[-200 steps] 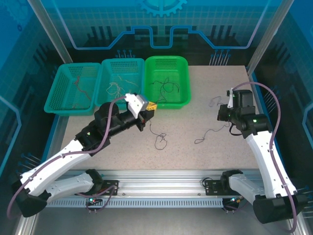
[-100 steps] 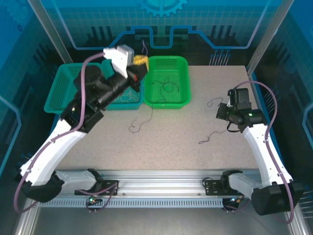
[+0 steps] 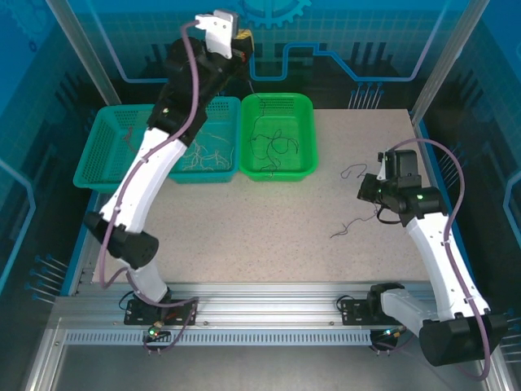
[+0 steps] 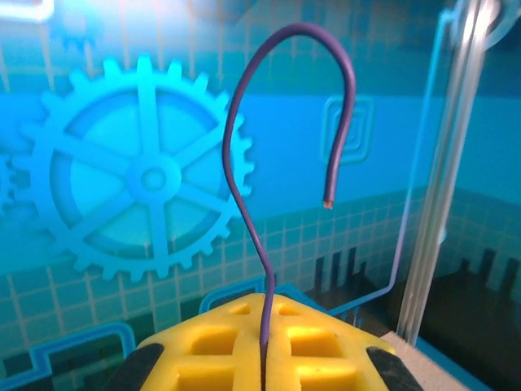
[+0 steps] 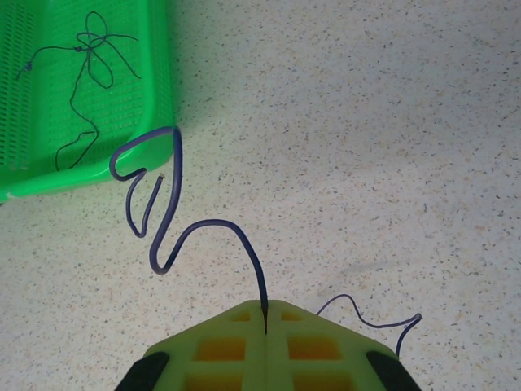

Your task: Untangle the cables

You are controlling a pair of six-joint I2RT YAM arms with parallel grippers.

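Next, my right gripper lifts and moves outward over the green basket to release the purple cable there, because that basket already holds the dark cables.
My left gripper [image 3: 242, 42] is raised high above the back of the baskets. Its yellow fingers [image 4: 326, 350] are shut on a thin purple cable [image 4: 244, 163], which curls upward into a hook with a free end. My right gripper [image 3: 365, 187] hovers low over the right side of the table. Its fingers [image 5: 326, 350] are shut on a dark purple cable [image 5: 167, 236]. This cable loops toward the green basket [image 5: 155, 98], and its other end [image 3: 348, 226] trails over the tabletop.
Three baskets stand in a row at the back left. The green basket [image 3: 277, 99] holds dark cables [image 3: 273, 147], the middle teal one [image 3: 203, 104] whitish cables, and the left teal one [image 3: 114, 114] a red cable. Glass walls and posts enclose the speckled table [image 3: 269, 236].
My left arm has swung up from the table's middle to high over the baskets, carrying its purple cable off the tabletop. The right arm has barely moved and still grips its cable.
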